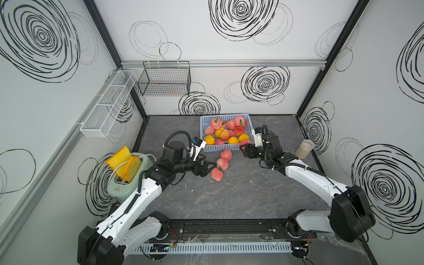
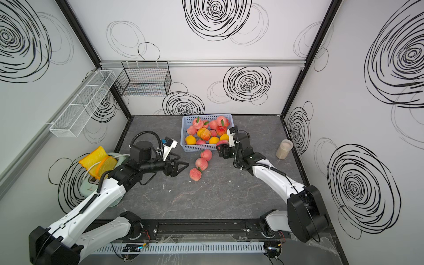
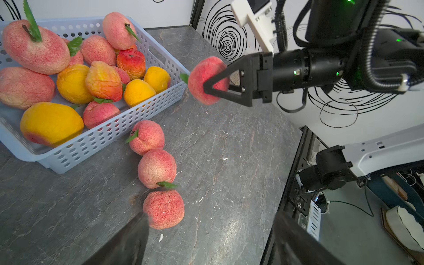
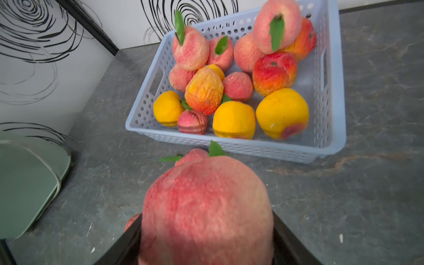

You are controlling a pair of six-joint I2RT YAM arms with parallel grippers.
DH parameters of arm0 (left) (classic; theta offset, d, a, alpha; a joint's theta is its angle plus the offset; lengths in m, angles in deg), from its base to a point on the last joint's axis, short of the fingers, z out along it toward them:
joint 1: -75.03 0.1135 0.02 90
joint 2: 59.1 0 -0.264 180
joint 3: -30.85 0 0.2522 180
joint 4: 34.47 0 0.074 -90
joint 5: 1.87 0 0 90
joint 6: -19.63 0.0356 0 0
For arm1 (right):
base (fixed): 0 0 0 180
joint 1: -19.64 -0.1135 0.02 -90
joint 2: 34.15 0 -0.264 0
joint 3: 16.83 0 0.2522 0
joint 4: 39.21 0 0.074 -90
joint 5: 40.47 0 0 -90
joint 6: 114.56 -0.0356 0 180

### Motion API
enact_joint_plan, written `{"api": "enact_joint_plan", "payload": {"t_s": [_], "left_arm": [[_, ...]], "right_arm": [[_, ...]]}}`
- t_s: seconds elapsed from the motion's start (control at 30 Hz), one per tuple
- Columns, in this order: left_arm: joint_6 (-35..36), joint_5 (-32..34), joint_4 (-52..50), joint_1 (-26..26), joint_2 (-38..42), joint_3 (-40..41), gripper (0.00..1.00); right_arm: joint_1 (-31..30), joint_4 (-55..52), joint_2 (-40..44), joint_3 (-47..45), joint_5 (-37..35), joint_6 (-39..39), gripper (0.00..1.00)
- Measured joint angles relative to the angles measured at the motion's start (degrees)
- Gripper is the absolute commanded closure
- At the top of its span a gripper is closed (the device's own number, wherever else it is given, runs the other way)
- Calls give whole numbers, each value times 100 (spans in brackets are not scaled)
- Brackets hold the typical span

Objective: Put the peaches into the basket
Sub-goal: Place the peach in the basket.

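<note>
The robot's right gripper will next carry the pink peach outward over the basket's near rim and release it, as the gap behind the near yellow peaches is outward of that gripper.
The light blue basket (image 1: pixel 202 128) (image 2: pixel 183 137) stands at the back middle of the table, with several pink and yellow-orange peaches (image 1: pixel 226 134) inside. Three pink peaches lie in a row on the table in front of it (image 1: pixel 226 154) (image 1: pixel 222 164) (image 1: pixel 216 174). My right gripper (image 1: pixel 242 148) (image 4: pixel 206 220) is shut on a pink peach (image 4: pixel 206 202) (image 3: pixel 207 80), held above the table just short of the basket's near right corner (image 4: pixel 330 146). My left gripper (image 1: pixel 210 168) (image 3: pixel 213 241) is open and holds nothing. The nearest table peach (image 3: pixel 164 208) sits just off one of its fingertips.
A mint green toaster (image 1: pixel 119 185) with toy bread slices (image 1: pixel 125 160) stands at the left edge, behind my left arm. A clear jar (image 1: pixel 304 149) with beige contents stands at the right edge. A black wire basket (image 1: pixel 165 80) and a white mesh rack (image 1: pixel 107 103) hang on the walls.
</note>
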Motion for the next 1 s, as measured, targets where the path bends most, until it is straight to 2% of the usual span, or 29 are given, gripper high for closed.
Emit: {"api": "enact_joint_plan", "payload": {"t_s": [0.33, 0.6, 0.73, 0.87, 1.0], "left_arm": [[-28, 4, 2, 4, 50, 50, 11], [-50, 4, 13, 15, 50, 59, 11], [-52, 4, 15, 15, 50, 61, 11], [-63, 4, 15, 17, 50, 68, 11], [-70, 4, 17, 35, 50, 70, 11]], "right_arm": [[251, 214, -1674, 1469, -299, 533, 38], [315, 219, -2806, 2203, -439, 848, 36], [356, 208, -3086, 2326, -452, 940, 29], [372, 199, -3202, 2422, -455, 1012, 17], [376, 186, -3206, 2461, -459, 1056, 12]]}}
